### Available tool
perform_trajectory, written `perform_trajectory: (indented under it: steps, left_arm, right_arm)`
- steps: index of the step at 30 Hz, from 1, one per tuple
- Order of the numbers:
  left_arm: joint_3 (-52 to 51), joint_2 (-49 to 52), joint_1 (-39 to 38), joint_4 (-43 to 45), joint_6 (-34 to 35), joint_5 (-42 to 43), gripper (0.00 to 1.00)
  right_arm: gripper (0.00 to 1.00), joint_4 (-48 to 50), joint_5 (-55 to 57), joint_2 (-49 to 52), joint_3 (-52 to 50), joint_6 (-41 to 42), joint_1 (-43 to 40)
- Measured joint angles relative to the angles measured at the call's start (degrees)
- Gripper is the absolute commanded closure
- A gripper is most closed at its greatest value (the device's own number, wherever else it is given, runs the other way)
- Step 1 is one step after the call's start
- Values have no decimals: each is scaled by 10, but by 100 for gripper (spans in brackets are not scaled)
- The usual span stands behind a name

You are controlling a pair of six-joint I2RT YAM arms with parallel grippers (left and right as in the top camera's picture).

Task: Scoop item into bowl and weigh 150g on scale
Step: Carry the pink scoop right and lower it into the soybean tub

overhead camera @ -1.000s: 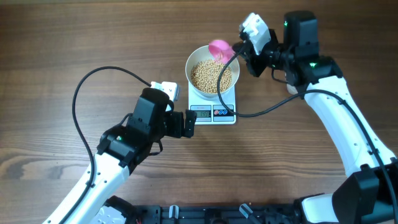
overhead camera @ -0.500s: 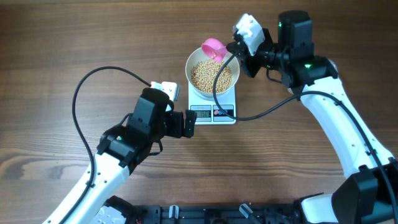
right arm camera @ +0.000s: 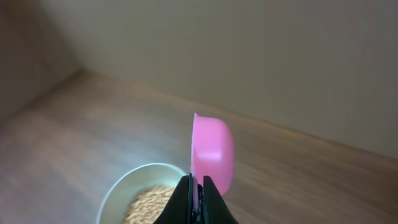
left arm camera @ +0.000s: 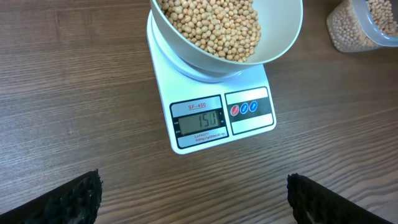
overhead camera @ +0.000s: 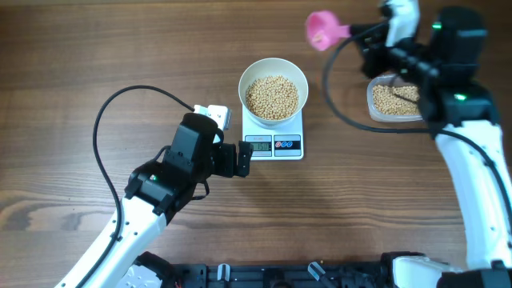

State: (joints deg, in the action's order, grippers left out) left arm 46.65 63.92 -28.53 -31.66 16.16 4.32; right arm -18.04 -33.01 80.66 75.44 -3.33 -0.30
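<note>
The display shows the weight asked for, so the right gripper will next move down toward the tub's beans, to the right in the overhead view, and let go of the scoop [overhead camera: 322, 29].
The white bowl [overhead camera: 274, 90] stands on the scale [overhead camera: 274, 146] and holds a heap of tan beans [overhead camera: 271, 96]. In the left wrist view the scale's display [left arm camera: 199, 121] shows digits that look like 150, below the bowl [left arm camera: 280, 43]. My left gripper [overhead camera: 244, 158] hovers just left of the display, open, with only bare wood between its fingers [left arm camera: 74, 199]. My right gripper [overhead camera: 362, 34] is raised at the far right, shut on the handle of a pink scoop [overhead camera: 322, 29]. Its own view shows the scoop [right arm camera: 212, 149] turned on edge above the bowl [right arm camera: 118, 190].
A clear plastic tub [overhead camera: 394, 100] with more beans sits right of the scale, partly under the right arm, and shows at the top right of the left wrist view [left arm camera: 360, 28]. A black cable [overhead camera: 332, 88] hangs between bowl and tub.
The right arm has lifted the pink scoop off the bowl's far rim and swung it up and to the right, toward the tub. The left arm has not moved.
</note>
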Motion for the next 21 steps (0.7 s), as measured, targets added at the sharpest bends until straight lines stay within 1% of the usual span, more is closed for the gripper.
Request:
perform_trajectory:
  steps: [3, 6, 9, 11, 16, 21]
  left_arm:
    - [0, 0, 0, 0, 0, 0, 0]
    - [0, 0, 0, 0, 0, 0, 0]
    - [0, 0, 0, 0, 0, 0, 0]
    - [0, 0, 0, 0, 0, 0, 0]
    - [0, 0, 0, 0, 0, 0, 0]
    - [0, 0, 0, 0, 0, 0, 0]
  right_arm:
    - [96, -25, -2, -13, 0, 8, -53]
    - [95, -76, -4, -13, 0, 12, -114]
    - [96, -112, -3, -13, 0, -3, -167]
    - [96, -172, 23, -13, 0, -62, -190]
    - [96, -260, 138, -10, 0, -185, -192]
    - [96, -272, 203, 35, 0, -235, -190]
